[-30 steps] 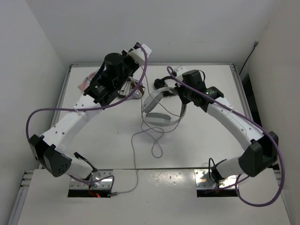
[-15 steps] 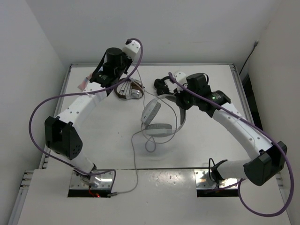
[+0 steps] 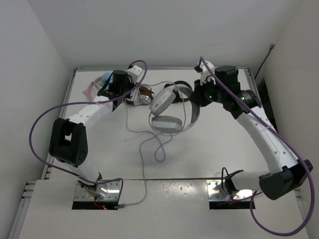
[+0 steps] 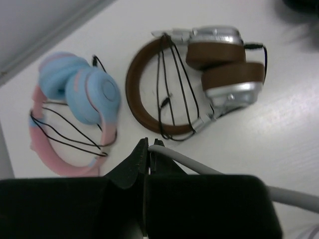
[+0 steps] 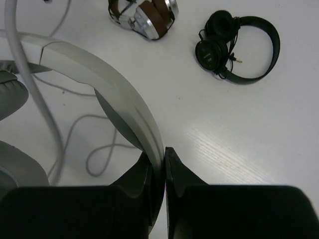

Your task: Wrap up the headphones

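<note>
Next, my left gripper moves back and to the right in the top view toward the cable's loop on the tabletop and releases, since the cable's slack lies there.
The white headphones (image 3: 167, 123) hang above the table's middle, ear cups to the left. My right gripper (image 3: 198, 99) is shut on their wide headband (image 5: 114, 89), which runs straight into the pinched jaws of that gripper (image 5: 164, 152). The thin grey cable (image 3: 143, 159) trails from the near edge, loops on the table and rises to the far left. There my left gripper (image 3: 130, 93) is shut on it. In the left wrist view the cable (image 4: 199, 167) leaves the closed gripper (image 4: 151, 144) to the right.
A brown-and-silver pair (image 4: 224, 64) lies just beyond the left gripper, with a blue-and-pink pair (image 4: 79, 89) to its left near the table's far left edge. A small black pair (image 5: 239, 45) lies at the far middle. White walls enclose the table.
The left gripper has come down from high at the back to just above the brown pair, drawing the cable with it. The right gripper has lifted the headphones higher.
</note>
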{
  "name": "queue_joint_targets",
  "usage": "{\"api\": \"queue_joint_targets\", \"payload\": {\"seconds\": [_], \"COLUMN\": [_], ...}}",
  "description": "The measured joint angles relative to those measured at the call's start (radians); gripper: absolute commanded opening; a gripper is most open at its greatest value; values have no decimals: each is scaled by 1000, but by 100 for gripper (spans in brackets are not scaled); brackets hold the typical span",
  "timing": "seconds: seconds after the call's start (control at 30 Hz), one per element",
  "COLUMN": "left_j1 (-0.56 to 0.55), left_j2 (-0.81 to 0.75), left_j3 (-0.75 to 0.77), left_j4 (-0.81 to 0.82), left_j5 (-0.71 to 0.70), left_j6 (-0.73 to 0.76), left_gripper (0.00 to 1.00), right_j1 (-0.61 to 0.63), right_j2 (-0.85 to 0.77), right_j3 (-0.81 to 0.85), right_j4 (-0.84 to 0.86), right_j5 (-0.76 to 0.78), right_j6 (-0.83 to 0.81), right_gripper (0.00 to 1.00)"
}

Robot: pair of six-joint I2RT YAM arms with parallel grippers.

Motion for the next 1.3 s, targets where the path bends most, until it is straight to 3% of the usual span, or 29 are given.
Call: {"api": "queue_joint_targets", "payload": {"seconds": [0.37,0.6,0.87,1.13,1.3], "left_j1": [0,-21,-139,-249,-311], "left_j2": [-116,-231,-253,-293,-312], "left_j3": [-237,-345,-385,-403,-403], "left_j4": [58,110,105,117,145], "left_j5": [92,215,338,501,535], "left_j6": [-92,-188,-264,-329,-344], "left_gripper": [0,0,0,0,0], "right_j1": [-225,-251,-250,-224,-237], "right_j2": [27,37,85,134,140], "right_j3": [64,64,67,81,81], "right_j4": [2,54,99,98,108], "right_j5": [-146,-125,-4,245,278], "right_j6": [237,418,549,520,502], "right_gripper": [0,0,0,0,0]}}
